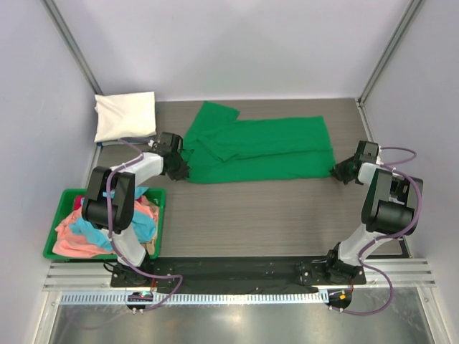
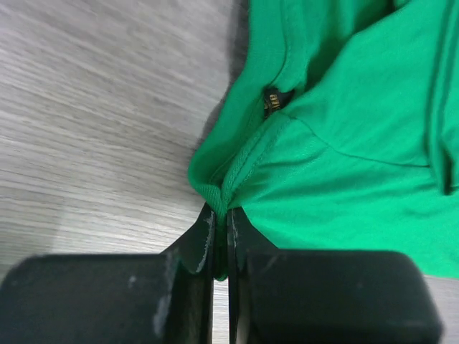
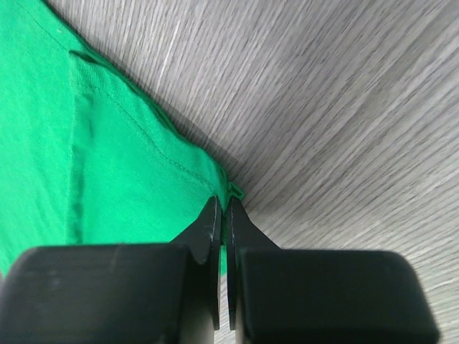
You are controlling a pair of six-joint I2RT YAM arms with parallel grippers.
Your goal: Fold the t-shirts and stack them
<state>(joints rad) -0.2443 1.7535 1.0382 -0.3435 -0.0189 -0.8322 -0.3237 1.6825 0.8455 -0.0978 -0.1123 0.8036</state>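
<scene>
My left gripper lifts the t-shirt's collar edge next, draws it back beside the green bin and lowers it, since bare table lies between t-shirt and bar.
A bright green t-shirt [image 1: 265,147] lies stretched across the middle of the table, partly folded lengthwise. My left gripper [image 1: 178,170] is shut on the shirt's collar edge at its left end; the left wrist view shows the green t-shirt [image 2: 344,179] pinched between the jaws of the left gripper [image 2: 221,218]. My right gripper [image 1: 337,172] is shut on the shirt's hem corner at its right end; the right wrist view shows the green t-shirt [image 3: 107,158] in the right gripper [image 3: 221,208]. A folded cream-white t-shirt [image 1: 125,116] lies at the back left.
A rigid green bin [image 1: 159,215] at the front left holds crumpled salmon-pink [image 1: 75,240], light blue [image 1: 97,233] and red shirts. Grey walls with metal posts close in the table at the back and sides. A black rail runs along the near edge.
</scene>
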